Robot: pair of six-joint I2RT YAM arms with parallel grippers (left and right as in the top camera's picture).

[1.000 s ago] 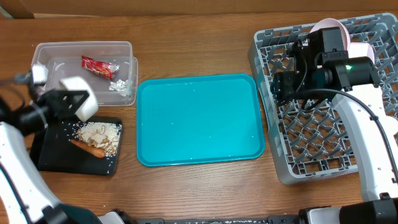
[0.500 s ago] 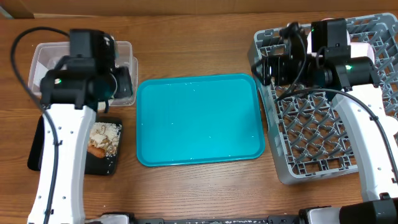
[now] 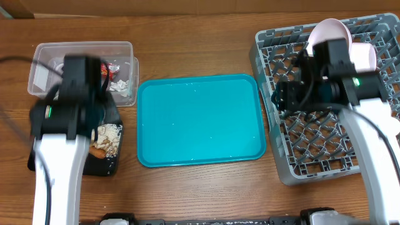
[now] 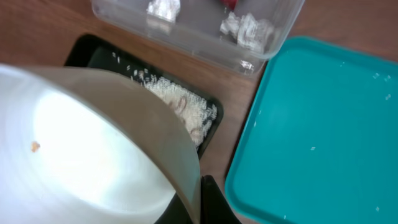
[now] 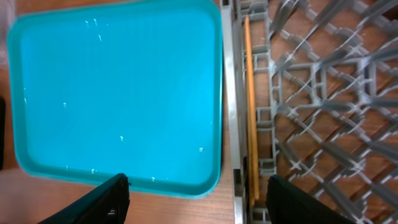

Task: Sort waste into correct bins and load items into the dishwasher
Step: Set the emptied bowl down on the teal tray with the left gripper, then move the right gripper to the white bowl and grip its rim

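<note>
Next, my left gripper swings right in the overhead view, over the teal serving tray (image 4: 339, 124), moves down and lets go of the bowl (image 4: 93, 149). The tray lies nearly bare below.
My left gripper (image 4: 200, 202) is shut on the rim of the small white bowl (image 4: 93, 149), which fills the lower left of the left wrist view. Below it lies the black tray (image 4: 87, 46) with beige food leftovers (image 4: 180, 106) and the orange stick (image 3: 97, 150). The clear tub (image 3: 44, 53) holds the red wrapper (image 3: 111, 67) and paper scraps (image 4: 249, 28). My right gripper (image 5: 199, 205) stands open and empty over the left edge of the grey dish rack (image 3: 312, 156). Chopsticks (image 5: 250, 106) lie along that edge. The pink plate (image 3: 340, 34) stands in the rack's far corner.
The teal serving tray (image 3: 200, 119) lies between the bins and the rack, bare but for a few specks. Brown table shows along the front edge. My left arm covers part of the tub and the black tray from above.
My left arm has swung in from the far left, over the tub, and back toward the black tray. My right gripper has crept slightly toward the front over the rack's left side.
</note>
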